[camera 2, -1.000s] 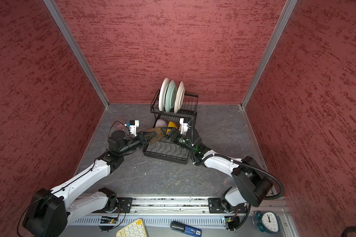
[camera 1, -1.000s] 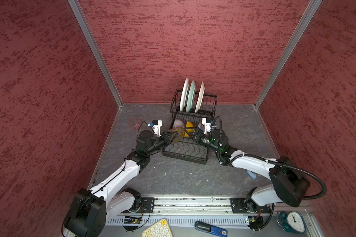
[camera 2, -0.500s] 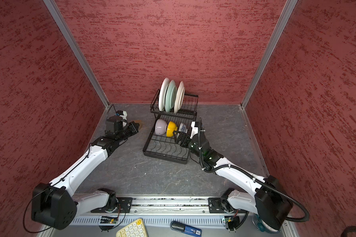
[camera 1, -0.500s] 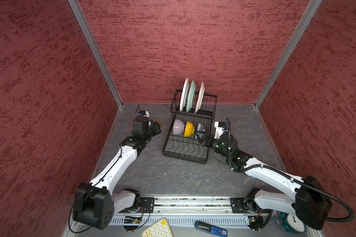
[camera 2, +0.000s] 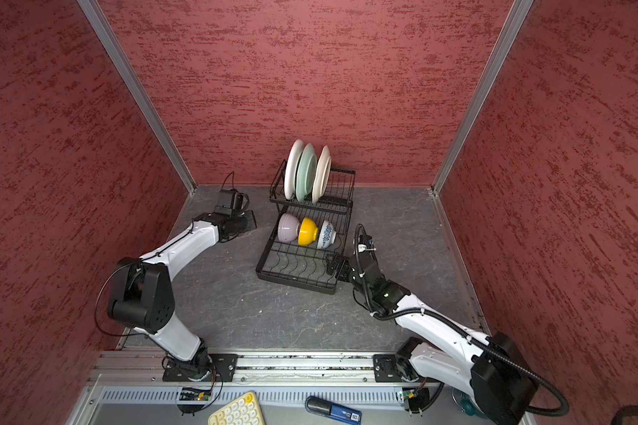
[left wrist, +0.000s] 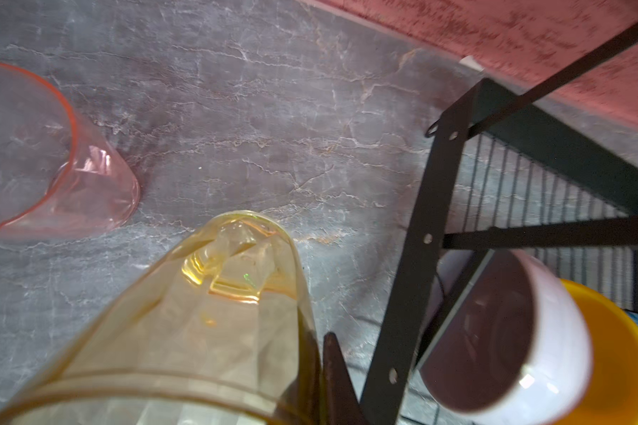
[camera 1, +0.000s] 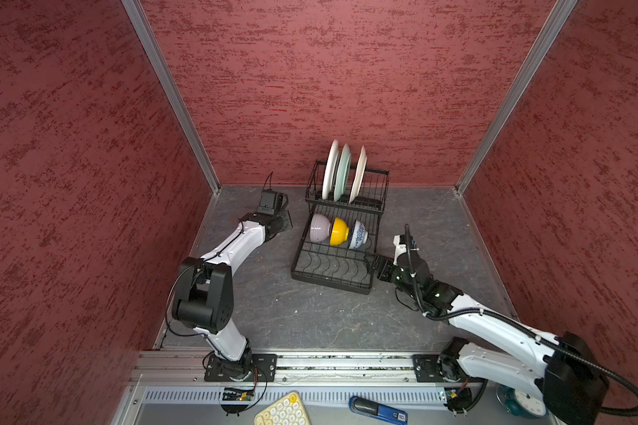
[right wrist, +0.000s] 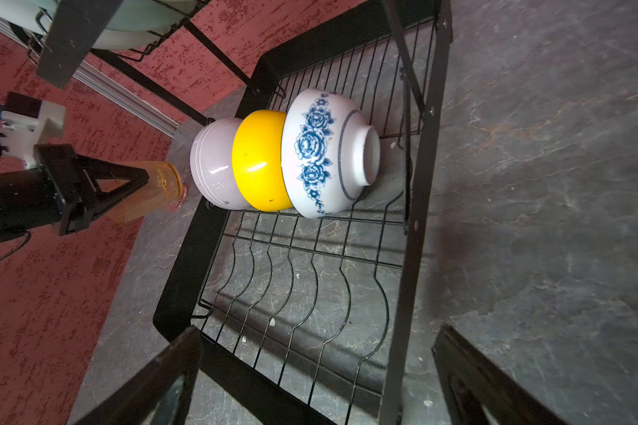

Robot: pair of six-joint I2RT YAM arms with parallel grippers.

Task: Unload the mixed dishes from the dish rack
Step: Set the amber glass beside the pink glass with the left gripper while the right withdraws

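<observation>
My left gripper lowers slightly outward to the tabletop between the pink tumbler and the dish rack point(camera 1: 330, 281) next and releases the amber tumbler's side, because that gap is clear.
The black dish rack point(camera 1: 330, 281) point(camera 2: 295, 285) stands at the back middle. Three plates stand on edge in its raised basket: white point(camera 1: 330, 169), pale green point(camera 1: 344, 173), cream point(camera 1: 360, 174). A lilac bowl point(right wrist: 214, 165), a yellow bowl point(right wrist: 258, 158) and a blue-and-white bowl point(right wrist: 321, 154) lie nested on their sides in the low tray. Left of the rack, my left gripper point(left wrist: 319, 371) point(camera 1: 282, 220) is shut on the wall of the amber tumbler point(left wrist: 214, 312), base toward the table. The pink tumbler point(left wrist: 52, 165) stands on the table beside it. My right gripper point(right wrist: 317, 331) point(camera 1: 374, 266) hangs open and empty at the tray's front right corner.
Red walls close in the grey table point(camera 1: 310, 316) on three sides; the left wall is close behind the left gripper. On the front ledge lie a yellow keypad point(camera 1: 282, 412), a blue device point(camera 1: 378, 410) and a clock point(camera 1: 523, 403).
The left arm has carried the amber tumbler from over the tray out to the table left of the rack. The right gripper has drawn back from the bowls to the tray's front corner.
</observation>
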